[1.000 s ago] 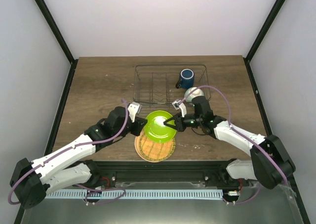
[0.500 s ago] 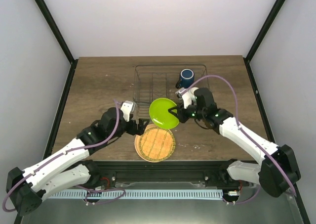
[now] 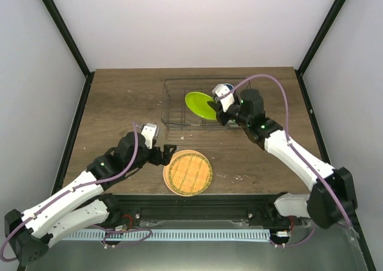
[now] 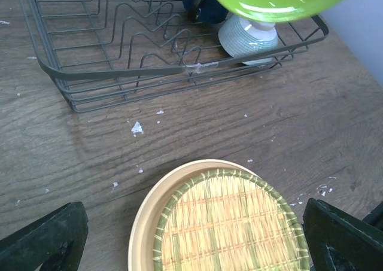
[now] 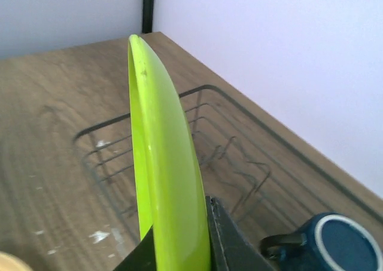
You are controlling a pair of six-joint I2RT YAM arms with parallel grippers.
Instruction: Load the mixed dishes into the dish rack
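The dish rack's wire dividers are below my right gripper, to its left in the top view. I will turn it and lower it outward to them next, to release the lime-green plate.
My right gripper [image 3: 219, 112] is shut on the rim of the lime-green plate [image 3: 200, 104], holding it tilted on edge over the wire dish rack [image 3: 166, 106]. The right wrist view shows the plate [image 5: 160, 163] edge-on, pinched between the fingers [image 5: 230, 244]. The dark blue mug [image 5: 335, 244] stands in the rack's far right part. The pale mint bowl [image 4: 248, 36] sits in its near right corner. An orange woven plate [image 3: 188, 172] lies on the table before the rack. My left gripper [image 3: 165, 153] hovers open just left of it, holding nothing.
White crumbs [image 4: 137, 127] dot the wood between the rack and the woven plate. The rack's left half [image 4: 119, 32] holds only its wire dividers. Black frame posts [image 3: 72, 61] stand at the table's sides.
My left gripper let go of the lime-green plate, opened wide and drew back to the left. My right gripper carried the plate up and away, from above the woven plate to over the rack.
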